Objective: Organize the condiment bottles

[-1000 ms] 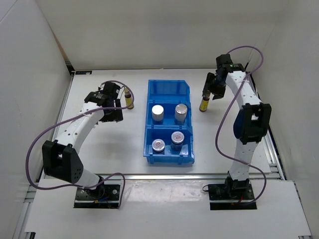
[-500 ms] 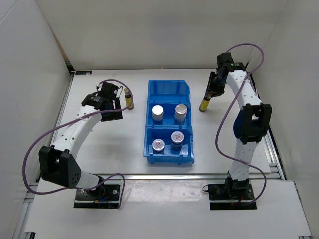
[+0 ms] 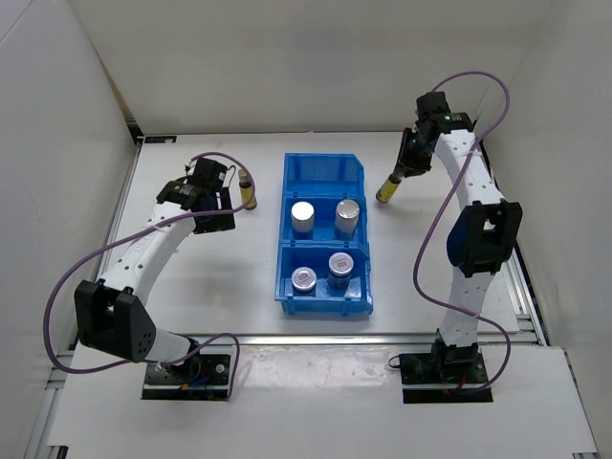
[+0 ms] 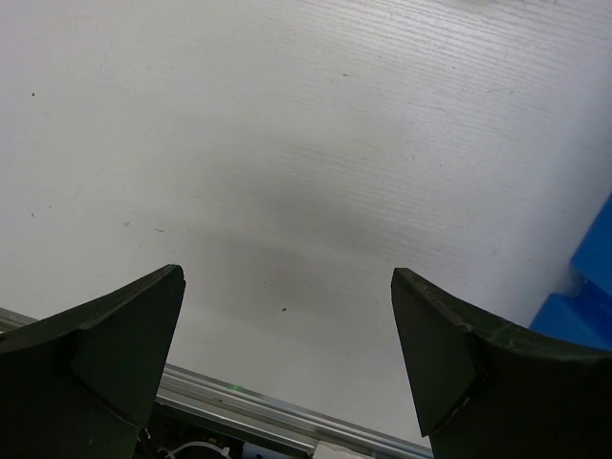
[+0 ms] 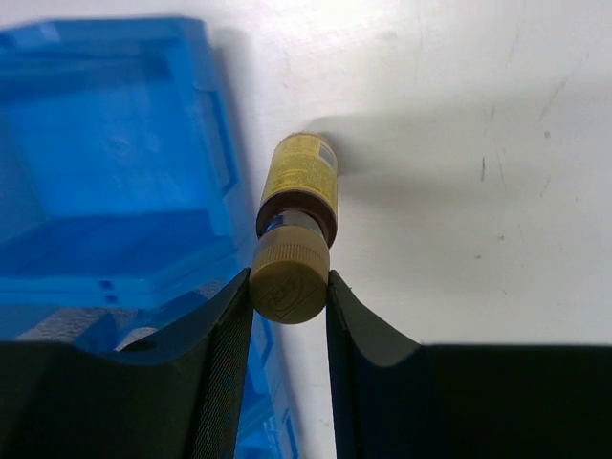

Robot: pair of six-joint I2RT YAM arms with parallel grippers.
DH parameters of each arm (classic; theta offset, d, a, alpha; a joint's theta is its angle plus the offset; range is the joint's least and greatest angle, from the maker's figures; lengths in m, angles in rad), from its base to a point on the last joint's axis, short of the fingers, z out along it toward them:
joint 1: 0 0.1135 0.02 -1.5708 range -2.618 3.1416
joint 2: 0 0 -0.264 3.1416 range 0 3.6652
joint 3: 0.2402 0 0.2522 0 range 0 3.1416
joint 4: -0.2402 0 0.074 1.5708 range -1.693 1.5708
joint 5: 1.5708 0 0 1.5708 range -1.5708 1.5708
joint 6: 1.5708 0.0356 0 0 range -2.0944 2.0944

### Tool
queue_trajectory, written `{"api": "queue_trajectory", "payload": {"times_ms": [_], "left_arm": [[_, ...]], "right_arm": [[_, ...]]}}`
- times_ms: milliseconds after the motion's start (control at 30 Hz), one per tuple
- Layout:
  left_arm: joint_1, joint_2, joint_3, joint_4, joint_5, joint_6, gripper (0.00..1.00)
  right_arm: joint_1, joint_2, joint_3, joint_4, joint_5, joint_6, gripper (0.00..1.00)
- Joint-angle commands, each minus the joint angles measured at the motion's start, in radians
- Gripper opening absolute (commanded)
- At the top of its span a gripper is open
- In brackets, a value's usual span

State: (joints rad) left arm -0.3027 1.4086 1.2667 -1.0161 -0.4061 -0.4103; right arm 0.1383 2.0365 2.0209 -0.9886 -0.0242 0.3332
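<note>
Next, the right gripper carries the slim yellow bottle up over the bin's side, then down onto the blue bottom of the bin's empty far section.
My right gripper (image 3: 400,173) is shut on the tan cap (image 5: 289,279) of a slim yellow bottle (image 5: 298,186). That bottle (image 3: 386,190) hangs tilted just right of the blue bin (image 3: 323,164), its base toward the bin. A second yellow bottle (image 3: 248,192) stands left of the bin, beside my left gripper (image 3: 219,212). In the left wrist view the left gripper (image 4: 287,330) is open over bare table. Two silver-topped containers (image 3: 302,216) (image 3: 347,217) stand in the bin's middle compartment. Two lidded ones (image 3: 305,278) (image 3: 340,266) stand in its near compartment.
The bin's far compartment (image 3: 323,182) shows only blue floor. White walls close in the table on the left, back and right. A metal rail (image 4: 249,411) runs along the table edge below the left gripper. The bin's corner (image 4: 585,292) shows at the right of the left wrist view.
My right gripper has shut on the yellow bottle's cap and carried it a little back and left, tilting it. The left arm shifted slightly, then held still.
</note>
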Motion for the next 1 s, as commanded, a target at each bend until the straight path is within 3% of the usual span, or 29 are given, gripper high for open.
{"api": "queue_trajectory", "payload": {"times_ms": [0, 300, 667, 967], "left_arm": [[0.002, -0.037, -0.006, 0.014, 0.018, 0.013, 1.00], [0.002, -0.019, 0.003, 0.014, 0.027, 0.013, 1.00], [0.002, -0.028, 0.003, 0.014, 0.027, 0.013, 1.00], [0.002, -0.019, 0.003, 0.014, 0.027, 0.013, 1.00]], "right_arm": [[0.043, -0.085, 0.151, 0.042, -0.008, -0.010, 0.01], [0.155, 0.063, 0.433, 0.024, -0.049, -0.033, 0.00], [0.282, 0.125, 0.374, 0.004, 0.059, -0.072, 0.00], [0.293, 0.195, 0.415, -0.064, 0.162, -0.114, 0.00]]}}
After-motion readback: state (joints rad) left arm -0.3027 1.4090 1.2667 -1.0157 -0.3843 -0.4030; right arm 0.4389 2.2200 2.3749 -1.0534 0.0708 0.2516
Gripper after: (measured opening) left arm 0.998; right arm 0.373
